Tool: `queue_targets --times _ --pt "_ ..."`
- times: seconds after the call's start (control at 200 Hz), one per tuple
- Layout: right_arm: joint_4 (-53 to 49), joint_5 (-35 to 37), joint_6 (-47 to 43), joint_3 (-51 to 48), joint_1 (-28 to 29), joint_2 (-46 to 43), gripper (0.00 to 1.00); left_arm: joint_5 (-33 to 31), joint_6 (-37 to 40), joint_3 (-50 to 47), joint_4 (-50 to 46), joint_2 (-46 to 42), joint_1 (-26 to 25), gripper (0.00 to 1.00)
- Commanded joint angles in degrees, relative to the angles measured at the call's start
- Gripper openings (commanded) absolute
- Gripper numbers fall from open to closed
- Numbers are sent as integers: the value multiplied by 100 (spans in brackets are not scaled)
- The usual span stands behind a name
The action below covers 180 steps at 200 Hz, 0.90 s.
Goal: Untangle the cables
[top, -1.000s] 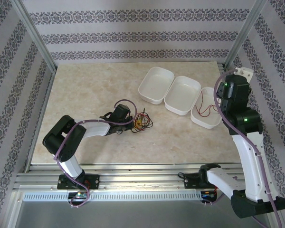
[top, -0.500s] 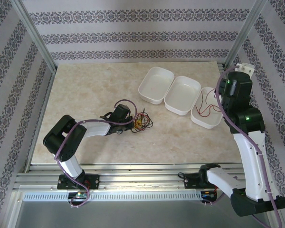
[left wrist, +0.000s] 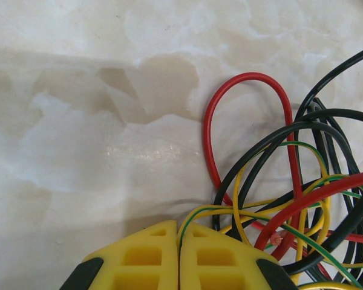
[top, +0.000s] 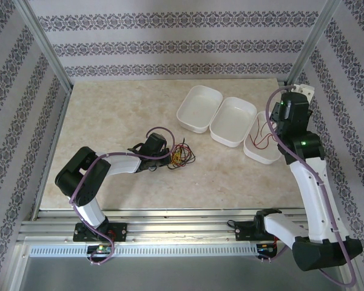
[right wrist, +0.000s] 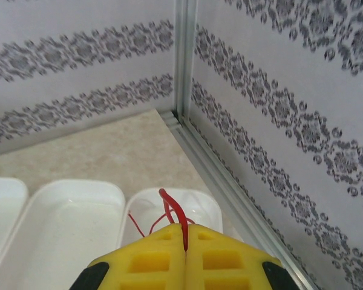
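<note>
The robot's right gripper will move down into the white tray [top: 264,139] beneath it to let go of the red cable there, because the hanging parts of the cable already reach inside the tray's rim.
A tangle of cables [top: 182,154] lies on the marble table just right of my left gripper [top: 171,157]. In the left wrist view a red loop [left wrist: 248,77], black strands [left wrist: 327,115] and yellow strands cross each other. My left gripper [left wrist: 179,232] is shut on a yellow-green cable [left wrist: 230,211] that runs out from between its tips. My right gripper [right wrist: 186,232] is shut on a red cable [right wrist: 171,208], held above the rightmost white tray [right wrist: 213,208]. The red cable [top: 264,134] hangs down into that tray [top: 255,154].
Three white trays stand in a row at the back right: far one [top: 188,118], middle one [top: 221,136], and the one under the right gripper. Aluminium frame posts [right wrist: 184,54] and patterned walls close the table's right and back edges.
My right wrist has swung left, closer over the rightmost tray, still gripping the red cable. The left arm and the tangle have not moved.
</note>
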Motion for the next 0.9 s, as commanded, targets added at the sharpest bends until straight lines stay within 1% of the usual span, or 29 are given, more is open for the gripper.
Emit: queue_targets --times 0.0,0.155,0.305,0.44,0.64,0.894 --pt "292 -116 208 -320 -277 73 0 -12 14 52 -99 104 -41 0" --pt "448 -718 459 -721 -710 244 0 15 35 82 -116 108 -41 0" --pt "582 -1218 596 -970 -974 407 0 7 40 91 -126 98 -41 0" --pt "664 -1343 621 -1152 -1115 576 0 7 41 84 -111 94 -36 0" --pt "919 -1809 730 -1449 -1468 939 0 17 40 92 -110 118 -33 0" --pt "972 -1917 750 -1599 -1692 1469 0 0 22 55 -65 117 -35 0"
